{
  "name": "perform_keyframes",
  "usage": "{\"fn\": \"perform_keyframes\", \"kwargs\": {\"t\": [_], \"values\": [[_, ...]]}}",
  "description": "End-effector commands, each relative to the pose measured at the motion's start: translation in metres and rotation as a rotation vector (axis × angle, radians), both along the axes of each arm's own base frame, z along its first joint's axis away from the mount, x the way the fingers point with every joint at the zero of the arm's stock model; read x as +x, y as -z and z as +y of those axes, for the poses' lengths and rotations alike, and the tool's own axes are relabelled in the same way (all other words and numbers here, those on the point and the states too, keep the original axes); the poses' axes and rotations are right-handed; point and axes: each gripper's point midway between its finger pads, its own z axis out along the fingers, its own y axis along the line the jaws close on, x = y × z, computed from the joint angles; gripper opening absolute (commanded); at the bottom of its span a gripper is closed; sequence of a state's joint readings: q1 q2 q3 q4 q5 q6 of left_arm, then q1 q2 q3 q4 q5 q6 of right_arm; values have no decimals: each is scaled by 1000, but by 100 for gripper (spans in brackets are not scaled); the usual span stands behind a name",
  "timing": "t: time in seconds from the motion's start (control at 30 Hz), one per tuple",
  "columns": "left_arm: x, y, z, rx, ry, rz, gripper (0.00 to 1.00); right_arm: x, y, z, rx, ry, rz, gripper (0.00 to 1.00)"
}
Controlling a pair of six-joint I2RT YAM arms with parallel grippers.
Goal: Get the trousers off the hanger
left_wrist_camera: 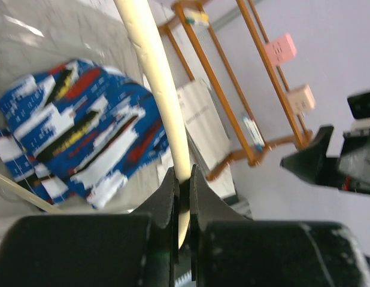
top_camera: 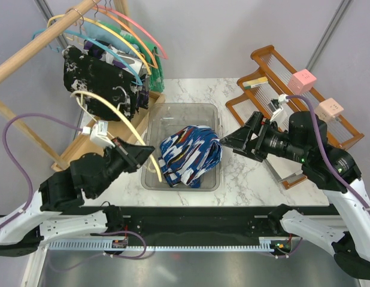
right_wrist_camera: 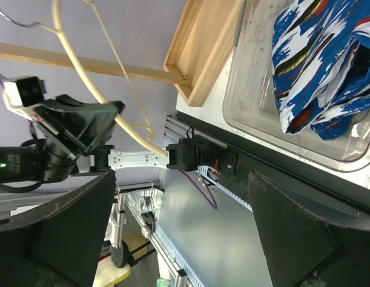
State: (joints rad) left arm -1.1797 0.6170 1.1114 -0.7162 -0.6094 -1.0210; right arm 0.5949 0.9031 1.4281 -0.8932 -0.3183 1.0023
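The left gripper raises the bare hanger outward toward the wooden bar [top_camera: 41, 40] next, above it and to its left in the top view, and releases the hanger there.
The trousers [top_camera: 190, 155], printed in blue, white, red and black, lie bunched up inside a clear plastic bin [top_camera: 179, 106] at the table's middle. They also show in the left wrist view [left_wrist_camera: 77, 137] and the right wrist view [right_wrist_camera: 323, 60]. The cream hanger [top_camera: 113, 107] is bare and held up left of the bin. My left gripper [top_camera: 148, 155] is shut on its bar [left_wrist_camera: 158, 89], close to one end. My right gripper [top_camera: 224, 142] hangs open and holds nothing, just past the bin's right rim. Seen from the right wrist, the hanger [right_wrist_camera: 95, 89] curves in the air beyond the bin [right_wrist_camera: 257, 89].
At the back left, a wooden rail [top_camera: 41, 48] carries coloured hangers and a black speckled garment [top_camera: 101, 78]. A wooden rack [top_camera: 275, 66] at the back right holds a pink cube [top_camera: 302, 81] and a peach cube [top_camera: 330, 109].
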Motion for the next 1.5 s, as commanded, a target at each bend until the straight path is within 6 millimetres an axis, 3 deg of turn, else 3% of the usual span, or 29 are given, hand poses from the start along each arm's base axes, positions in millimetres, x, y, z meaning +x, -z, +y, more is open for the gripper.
{"fn": "perform_keyframes", "kwargs": {"t": [0.0, 0.2, 0.27, 0.3, 0.33, 0.4, 0.47, 0.5, 0.63, 0.97, 1.13, 1.27, 1.47], "values": [[35, -37, 20, 106, -219, -131, 2, -3, -14, 2, 15, -28, -36, 98], [68, -67, 39, 130, -417, -231, 2, -4, -7, 5, -2, -51, -17, 98], [81, -71, 34, 125, -409, -233, 2, -3, -4, 6, -7, -54, -6, 98], [95, -73, 52, 91, -485, -209, 2, -3, -3, 7, -11, -57, 1, 98], [100, -72, 44, 70, -434, -195, 2, -3, -3, 7, -10, -58, 1, 98], [120, -78, 57, 15, -479, -205, 2, -3, -3, 8, -11, -64, 6, 98], [132, -81, 51, -1, -447, -211, 2, -2, -2, 9, -12, -64, 11, 98], [137, -85, 57, -7, -468, -219, 2, -2, -3, 9, -12, -64, 11, 98], [148, -108, 58, -50, -447, -273, 2, -1, 0, 9, -19, -63, 19, 98], [160, -149, 99, -249, -547, -334, 2, 6, 0, 13, -32, -64, 11, 98], [167, -171, 106, -332, -549, -356, 2, 9, 0, 14, -34, -63, 10, 98], [173, -173, 120, -377, -606, -333, 2, 9, -3, 14, -23, -54, 3, 98], [186, -159, 128, -471, -616, -259, 2, 9, -2, 12, -18, -44, 3, 98]]}}
